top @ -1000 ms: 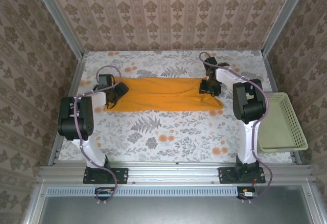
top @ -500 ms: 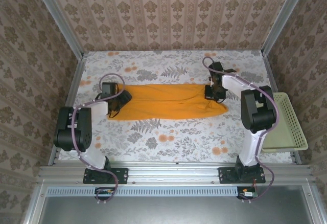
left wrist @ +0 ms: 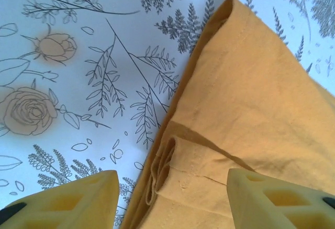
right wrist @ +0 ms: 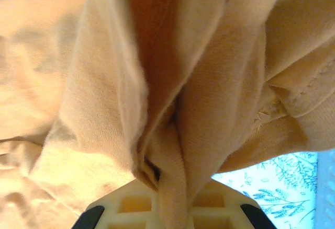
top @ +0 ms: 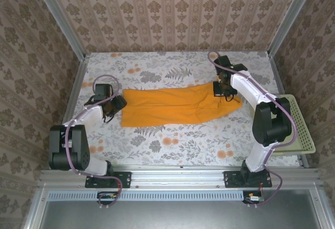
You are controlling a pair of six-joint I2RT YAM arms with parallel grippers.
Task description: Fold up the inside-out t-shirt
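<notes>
The shirt's hem end (top: 132, 106) is across the shirt from my right gripper. My right gripper will next carry the bunched fold over the shirt toward that end and release it.
The inside-out t-shirt (top: 172, 106) lies as a long mustard-orange band across the middle of the table, plain face up. My right gripper (top: 221, 89) sits at its far right end, shut on a bunched fold of the shirt (right wrist: 209, 82) that rises from between the fingers (right wrist: 172, 208). At the shirt's left end my left gripper (top: 116, 105) hovers low. Its yellow fingertips (left wrist: 172, 203) stand wide apart, open, on either side of a folded hem edge (left wrist: 172, 166); one fingertip is over the tablecloth, the other over the shirt (left wrist: 251, 93).
A pale cream mesh basket (top: 301, 129) sits at the table's right edge, beside the right arm. The floral tablecloth (top: 172, 145) is bare in front of the shirt. Aluminium frame posts and papered walls close in the left, right and far sides.
The right gripper closed on the shirt's right end and drew the shirt to the right. The left arm swung outward, and its gripper now sits at the shirt's left edge.
</notes>
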